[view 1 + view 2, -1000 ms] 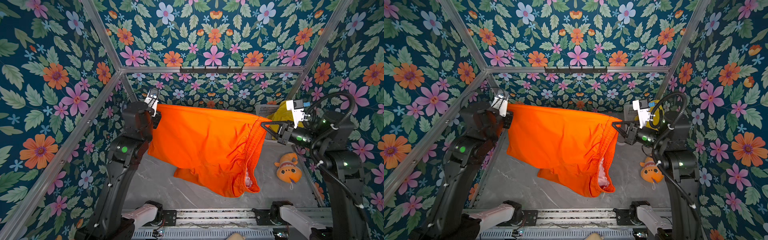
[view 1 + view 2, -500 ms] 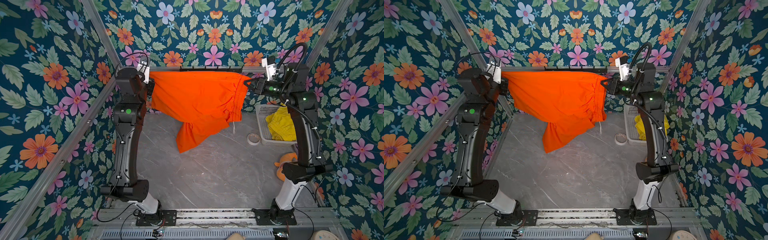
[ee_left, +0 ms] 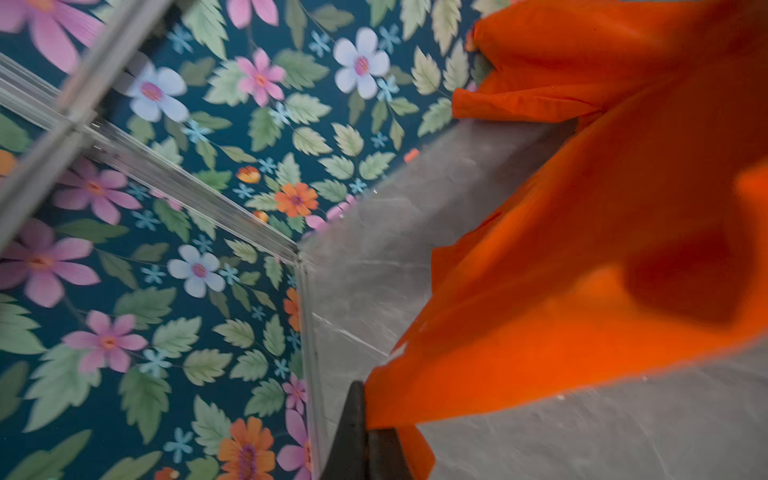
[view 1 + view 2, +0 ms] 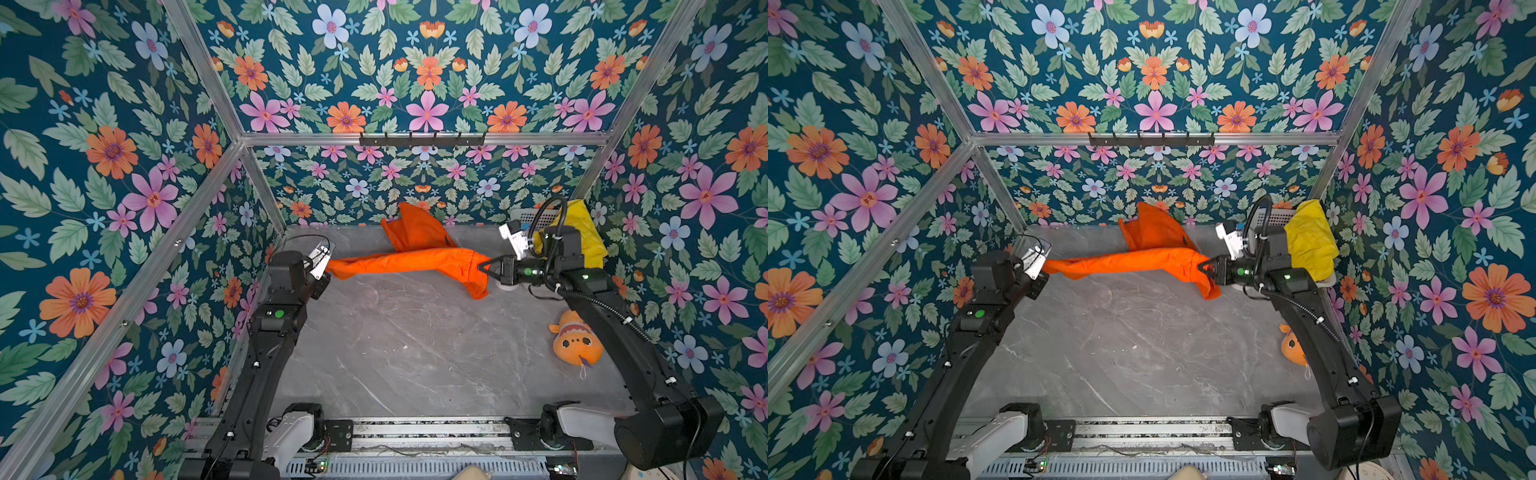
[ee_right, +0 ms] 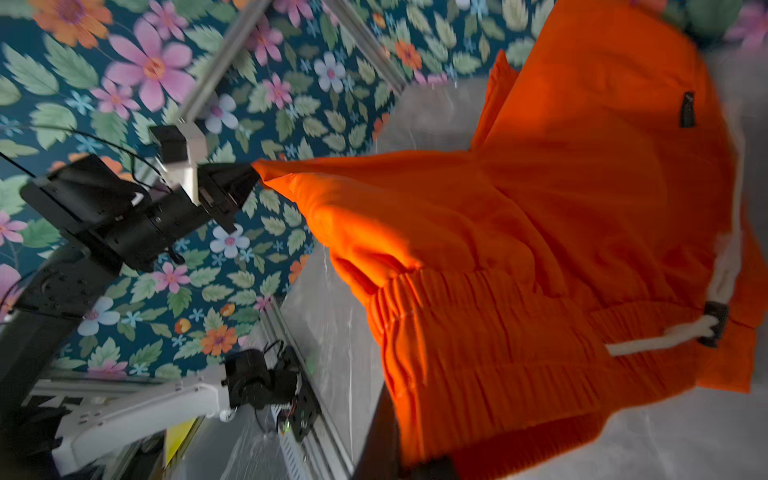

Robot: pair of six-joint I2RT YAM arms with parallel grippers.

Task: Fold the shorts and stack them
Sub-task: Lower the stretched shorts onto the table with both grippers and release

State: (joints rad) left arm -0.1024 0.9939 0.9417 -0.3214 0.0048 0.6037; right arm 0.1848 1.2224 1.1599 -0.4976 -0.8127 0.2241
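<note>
I will move my left gripper back and down and release its end of the orange shorts on the bare table nearer my base, as the shorts' leg billows by the back wall.
The orange shorts (image 4: 405, 262) (image 4: 1133, 259) are stretched in a low twisted band across the far part of the table, just above its surface. One leg (image 4: 415, 228) billows up by the back wall. My left gripper (image 4: 328, 266) (image 4: 1044, 264) (image 3: 365, 432) is shut on the band's left end. My right gripper (image 4: 482, 266) (image 4: 1202, 266) (image 5: 415, 461) is shut on the waistband end, where the elastic and whitish drawstring (image 5: 665, 336) show. The yellow shorts (image 4: 582, 232) (image 4: 1310, 241) hang over a basket behind the right arm.
A white mesh basket (image 4: 525, 216) (image 4: 1277, 216) stands at the back right corner. An orange plush fish (image 4: 575, 340) (image 4: 1291, 345) lies at the table's right edge. Floral walls and aluminium frame posts close in on three sides. The arm bases sit on a rail (image 4: 415, 432) at the front.
Both arms have come down from high against the back wall to just above the far part of the table. The orange shorts went from a hanging sheet to a low stretched band.
</note>
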